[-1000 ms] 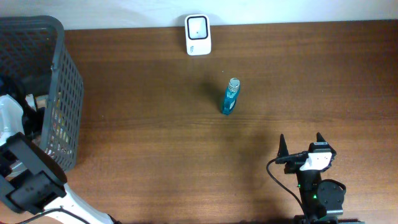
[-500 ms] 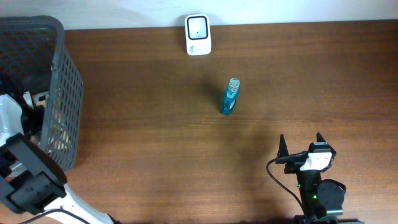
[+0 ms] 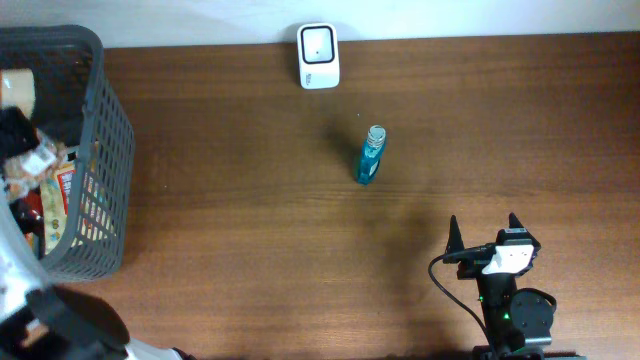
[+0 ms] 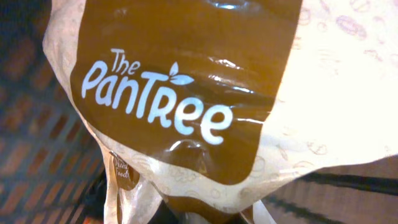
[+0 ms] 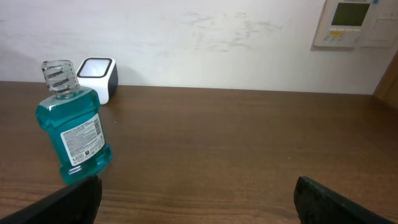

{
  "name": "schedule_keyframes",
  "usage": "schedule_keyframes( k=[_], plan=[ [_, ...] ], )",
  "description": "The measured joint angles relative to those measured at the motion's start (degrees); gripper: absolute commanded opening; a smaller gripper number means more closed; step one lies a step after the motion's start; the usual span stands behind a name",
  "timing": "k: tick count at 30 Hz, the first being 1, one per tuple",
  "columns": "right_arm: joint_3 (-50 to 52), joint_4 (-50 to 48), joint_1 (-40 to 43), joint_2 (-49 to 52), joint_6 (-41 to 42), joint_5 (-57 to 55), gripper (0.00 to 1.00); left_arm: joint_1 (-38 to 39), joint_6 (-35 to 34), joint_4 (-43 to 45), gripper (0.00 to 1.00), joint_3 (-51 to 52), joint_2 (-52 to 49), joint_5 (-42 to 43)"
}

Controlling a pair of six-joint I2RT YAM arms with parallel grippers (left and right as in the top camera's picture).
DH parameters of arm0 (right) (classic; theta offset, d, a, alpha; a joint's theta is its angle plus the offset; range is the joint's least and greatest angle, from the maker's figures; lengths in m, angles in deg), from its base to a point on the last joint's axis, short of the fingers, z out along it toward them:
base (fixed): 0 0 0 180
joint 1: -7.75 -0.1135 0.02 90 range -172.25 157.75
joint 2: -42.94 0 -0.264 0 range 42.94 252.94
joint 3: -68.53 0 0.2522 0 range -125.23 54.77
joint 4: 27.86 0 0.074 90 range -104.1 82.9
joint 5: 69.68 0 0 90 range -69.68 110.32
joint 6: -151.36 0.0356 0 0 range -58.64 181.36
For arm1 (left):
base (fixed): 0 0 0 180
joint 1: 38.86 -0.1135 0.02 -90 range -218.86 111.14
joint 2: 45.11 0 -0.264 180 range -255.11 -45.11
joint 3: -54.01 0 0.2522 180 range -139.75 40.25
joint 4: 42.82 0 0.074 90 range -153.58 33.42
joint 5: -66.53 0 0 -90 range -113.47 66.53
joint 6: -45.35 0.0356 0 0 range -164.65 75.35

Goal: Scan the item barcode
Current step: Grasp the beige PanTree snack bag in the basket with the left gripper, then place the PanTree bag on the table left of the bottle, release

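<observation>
My left gripper holds the bag, and the tabletop between basket [image 3: 105,140] and mouthwash bottle is clear. I will lift the gripper over the basket's side, then lower it there to let go of the bag.
A brown and cream bag [image 4: 186,81] printed "The PanTree" fills the left wrist view, with its lower edge pinched at my left gripper [image 4: 208,214], which is shut on it. Overhead, that gripper [image 3: 18,130] is raised above the grey basket [image 3: 105,140], and a tan corner of the bag [image 3: 18,88] pokes out beyond it. The white scanner [image 3: 319,56] stands at the table's far edge. No barcode is visible on the bag. My right gripper [image 3: 484,235] rests open near the front right, with nothing between its fingers [image 5: 62,199].
A teal mouthwash bottle [image 3: 370,157] stands upright mid-table, to the left and back of my right gripper, with the bottle [image 5: 73,134] and scanner [image 5: 96,76] both in the right wrist view. Other packaged goods [image 3: 60,195] lie in the basket.
My left gripper has closed on the bag inside the basket. The left arm has shifted, uncovering more of the basket's contents. The right arm has not moved.
</observation>
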Motion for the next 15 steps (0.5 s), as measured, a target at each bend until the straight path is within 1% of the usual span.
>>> schedule_keyframes(
  k=[1, 4, 6, 7, 9, 11, 15],
  plan=[
    [0.0, 0.0, 0.0, 0.0, 0.0, 0.0, 0.98, 0.0, 0.0, 0.7, 0.00, 0.0, 1.1, 2.5],
    [0.0, 0.0, 0.0, 0.0, 0.0, 0.0, 0.98, 0.0, -1.8, 3.8, 0.00, -0.1, 5.4, 14.8],
    [0.0, 0.0, 0.0, 0.0, 0.0, 0.0, 0.98, 0.2, -4.6, 6.8, 0.00, -0.1, 7.3, 23.2],
    [0.0, 0.0, 0.0, 0.0, 0.0, 0.0, 0.98, 0.5, -6.5, 8.3, 0.00, -0.1, 8.6, 29.2],
    [0.0, 0.0, 0.0, 0.0, 0.0, 0.0, 0.98, 1.8, -8.2, 9.4, 0.00, -0.1, 10.3, 35.5],
    [0.0, 0.0, 0.0, 0.0, 0.0, 0.0, 0.98, 4.5, -9.1, 9.2, 0.00, -0.1, 11.8, 39.9],
    [0.0, 0.0, 0.0, 0.0, 0.0, 0.0, 0.98, 13.2, -10.0, 6.4, 0.00, -0.2, 13.1, 43.6]
  ],
)
